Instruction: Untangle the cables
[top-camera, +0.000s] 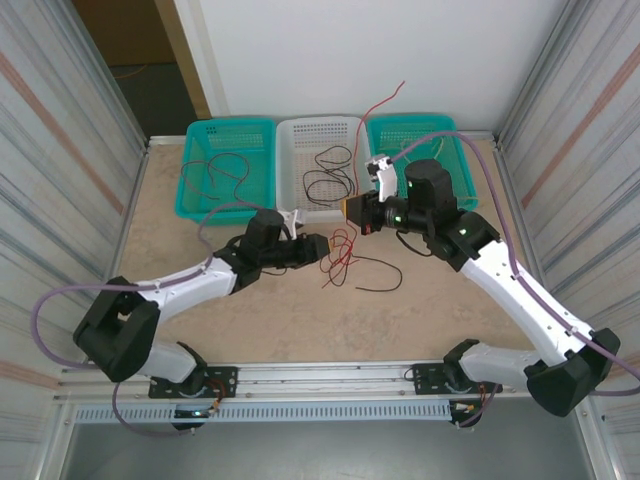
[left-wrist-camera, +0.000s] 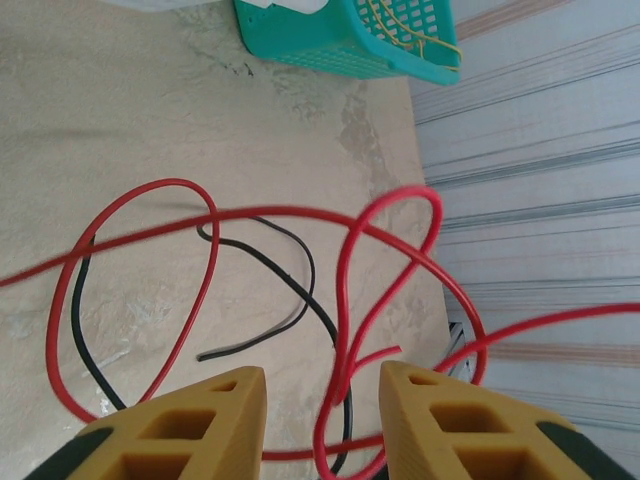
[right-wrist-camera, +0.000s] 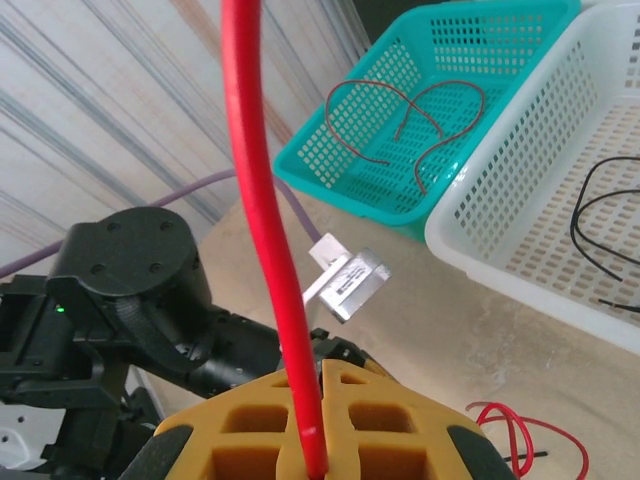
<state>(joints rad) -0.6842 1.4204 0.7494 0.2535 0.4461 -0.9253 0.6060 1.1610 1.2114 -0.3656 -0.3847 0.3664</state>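
I need to lower the red cable with my right gripper next, and then let go while it is still in the tangle, because my left gripper is already at the red loops and can take hold there.
A tangle of cables lies mid-table: a looping red cable (top-camera: 343, 250) crossed by a black cable (top-camera: 376, 278). My left gripper (top-camera: 325, 245) is low at the tangle's left edge. In the left wrist view its yellow fingers (left-wrist-camera: 205, 420) stand apart, and the red cable's loops (left-wrist-camera: 345, 290) and the black cable (left-wrist-camera: 300, 285) run between them, untouched by the pads. My right gripper (right-wrist-camera: 318, 368) is shut on a red cable (right-wrist-camera: 262, 200) that rises straight up from its pads. From above, this gripper (top-camera: 349, 208) hovers over the tangle and the strand's free end (top-camera: 385, 102) shows against the back wall.
Three baskets line the back edge: a teal basket (top-camera: 230, 124) with red cables (right-wrist-camera: 400, 110), a white basket (top-camera: 318, 122) with black cables (top-camera: 330, 175), and a teal basket (top-camera: 400, 121) holding a yellow cable (left-wrist-camera: 420, 38). Corrugated walls close both sides.
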